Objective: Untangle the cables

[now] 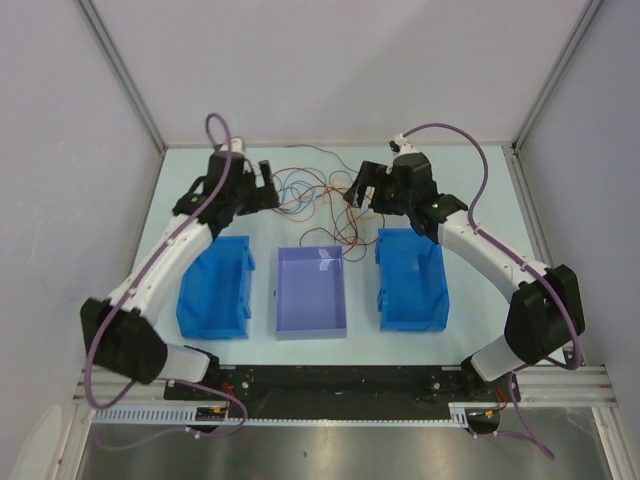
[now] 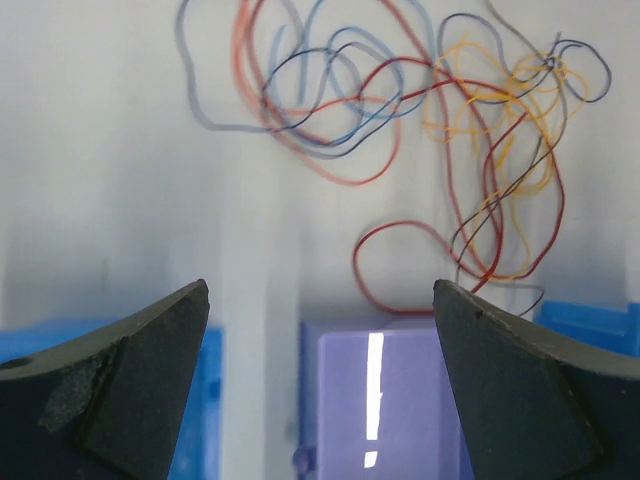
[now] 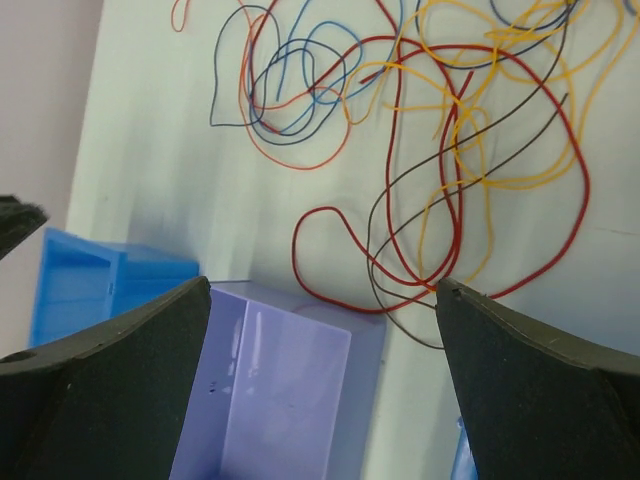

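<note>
Next, the left gripper moves to the right in the top view and down onto the yellow-orange cable's bend by the blue loops, since that bend sticks out.
The cables (image 1: 316,196) lie in a loose tangle of thin red, orange, yellow, blue and dark wires on the white table, behind the middle bin. My left gripper (image 1: 270,192) hovers at the tangle's left edge and my right gripper (image 1: 356,192) at its right edge. Both are open and hold nothing. In the left wrist view the cables (image 2: 487,95) spread beyond the gripper (image 2: 320,290), a red loop nearest. In the right wrist view the cables (image 3: 455,105) lie ahead of the wide-open gripper (image 3: 322,288), and a red and a dark strand reach towards the purple bin.
Three open bins stand in a row in front of the tangle: a blue bin (image 1: 213,288) on the left, a purple bin (image 1: 311,292) in the middle, a blue bin (image 1: 410,280) on the right. The purple bin (image 2: 390,400) (image 3: 270,390) shows below both grippers. Walls enclose the table.
</note>
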Available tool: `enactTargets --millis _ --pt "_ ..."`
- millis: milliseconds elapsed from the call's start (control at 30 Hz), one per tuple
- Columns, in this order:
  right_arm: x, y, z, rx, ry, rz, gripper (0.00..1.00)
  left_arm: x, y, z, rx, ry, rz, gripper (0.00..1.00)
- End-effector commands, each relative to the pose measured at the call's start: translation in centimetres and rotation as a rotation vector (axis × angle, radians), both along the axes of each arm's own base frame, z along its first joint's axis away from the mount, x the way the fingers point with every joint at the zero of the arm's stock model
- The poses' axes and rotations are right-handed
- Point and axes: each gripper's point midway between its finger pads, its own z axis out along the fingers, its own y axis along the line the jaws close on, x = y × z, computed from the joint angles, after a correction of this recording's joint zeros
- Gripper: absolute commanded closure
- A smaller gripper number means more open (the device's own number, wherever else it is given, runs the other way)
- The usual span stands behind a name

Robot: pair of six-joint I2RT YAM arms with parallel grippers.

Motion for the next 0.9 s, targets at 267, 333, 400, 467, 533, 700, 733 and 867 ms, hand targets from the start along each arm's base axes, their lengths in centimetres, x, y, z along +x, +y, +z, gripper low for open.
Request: enactTargets --millis 267,333,400,467,533,700,733,867 --pt "0.5 -5.4 0.6 -0.124 0.070 -0.073 0.04 11.5 -12.2 -3.8 -0.054 0.064 -0.214 0.04" --pt "0.4 -6.1 0.4 -0.129 0.084 -0.075 0.06 12.4 -13.5 -6.0 -0.047 0.096 -0.234 0.06" --pt "0.2 -6.5 0.4 -0.130 0.095 -0.075 0.07 13.2 -14.7 -7.1 -0.040 0.110 -0.249 0.08" --pt "0.2 -6.9 0.2 -0.127 0.106 -0.077 0.08 13.5 -16.0 -7.4 -0.059 0.115 -0.282 0.11" --pt "0.2 -7.1 0.0 -0.130 0.117 -0.080 0.09 13.7 -16.7 -8.5 -0.059 0.123 -0.295 0.13" --pt "0.0 -6.9 -0.5 -0.121 0.142 -0.074 0.10 14.2 -17.4 -11.2 -0.042 0.160 -0.293 0.18" --pt "-0.1 -6.9 -0.4 -0.119 0.141 -0.071 0.11 14.5 -17.6 -11.1 -0.046 0.157 -0.296 0.25" --pt "-0.1 -6.7 -0.7 -0.117 0.154 -0.068 0.12 15.3 -18.5 -11.2 -0.043 0.145 -0.315 0.58"
